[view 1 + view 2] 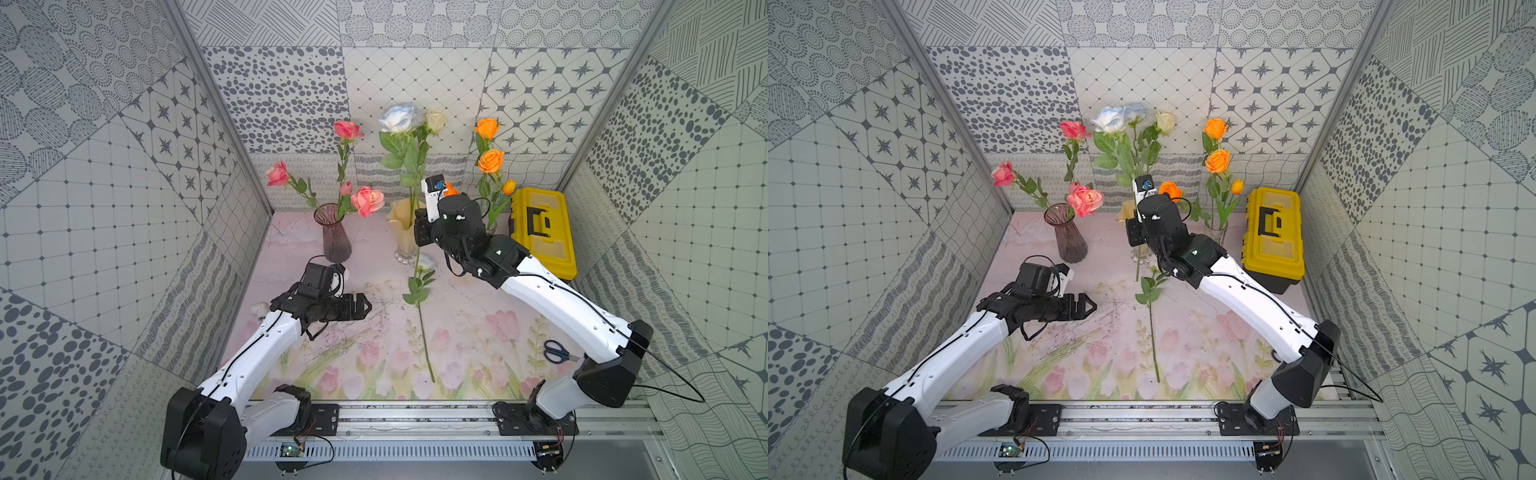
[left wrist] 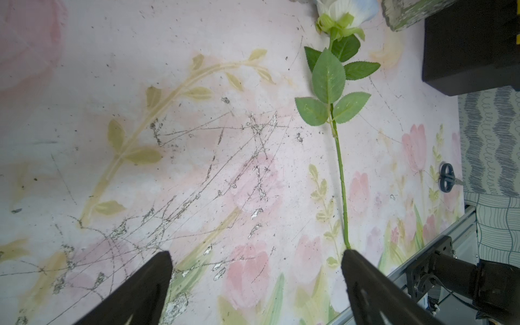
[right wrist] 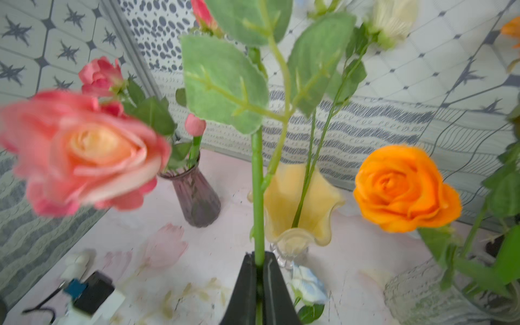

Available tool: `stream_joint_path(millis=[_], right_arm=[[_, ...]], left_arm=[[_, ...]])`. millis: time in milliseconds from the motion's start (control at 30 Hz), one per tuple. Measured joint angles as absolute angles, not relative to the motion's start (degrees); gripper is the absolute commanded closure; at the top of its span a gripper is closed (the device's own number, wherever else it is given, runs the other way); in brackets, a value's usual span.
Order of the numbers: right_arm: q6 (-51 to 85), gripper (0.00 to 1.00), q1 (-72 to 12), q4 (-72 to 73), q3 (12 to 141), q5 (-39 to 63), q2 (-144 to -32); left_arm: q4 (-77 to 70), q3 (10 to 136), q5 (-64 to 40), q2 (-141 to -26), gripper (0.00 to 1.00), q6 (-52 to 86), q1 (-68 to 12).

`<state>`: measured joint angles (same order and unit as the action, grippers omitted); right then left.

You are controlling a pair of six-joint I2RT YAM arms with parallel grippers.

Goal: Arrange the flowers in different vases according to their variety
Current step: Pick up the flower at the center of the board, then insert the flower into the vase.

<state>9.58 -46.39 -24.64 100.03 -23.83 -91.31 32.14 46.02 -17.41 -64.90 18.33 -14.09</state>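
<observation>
My right gripper rises next and moves outward to the cream-yellow vase's opening (image 1: 403, 212) (image 3: 288, 204). It should then let go of the white and pale-blue rose from up there, so that the stem drops inside.
My right gripper (image 3: 259, 257) is shut on the green stem of a white and pale-blue rose (image 1: 397, 117), held upright beside the cream-yellow vase (image 3: 298, 202). That vase holds a cream rose (image 1: 434, 120). The purple vase (image 1: 332, 232) holds several pink roses (image 1: 368, 200). Orange roses (image 1: 490, 161) stand in the clear vase (image 1: 1219, 232). Another pale-blue rose (image 1: 426, 262) lies flat on the mat, its stem (image 2: 342, 180) running towards the front. My left gripper (image 2: 257, 253) hovers open and empty over the mat, left of that stem.
A yellow-and-black toolbox (image 1: 542, 232) sits at the back right beside the clear vase. Blue-handled scissors (image 1: 556, 351) lie near the right arm's base. Patterned walls close in the left, right and back sides, and a metal rail (image 1: 415, 415) runs along the front.
</observation>
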Motion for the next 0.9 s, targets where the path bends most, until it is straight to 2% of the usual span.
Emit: stream_joint_path(millis=[267, 567, 700, 867, 900], right_arm=[[0.40, 1.00, -42.98, -14.70, 117.19, -30.24, -106.15], [-7.60, 1.00, -40.93, -13.82, 144.14, -34.35, -125.54], [-8.14, 1.00, -40.03, -14.87, 147.24, -35.57, -128.57], [-6.66, 1.00, -39.46, -15.53, 144.24, -36.71, -128.62], [-6.24, 0.88, -39.38, -15.44, 143.09, -36.77, -128.55]], left_arm=[[32.14, 46.02, -17.80, -65.43, 0.01, 18.35, -14.09], [32.12, 46.02, -17.82, -65.54, 0.01, 18.35, -14.09], [32.12, 46.00, -17.85, -65.54, 0.01, 18.35, -14.09], [32.12, 46.00, -17.93, -65.54, 0.01, 18.35, -14.09], [32.12, 46.00, -17.98, -65.56, 0.01, 18.35, -14.09]])
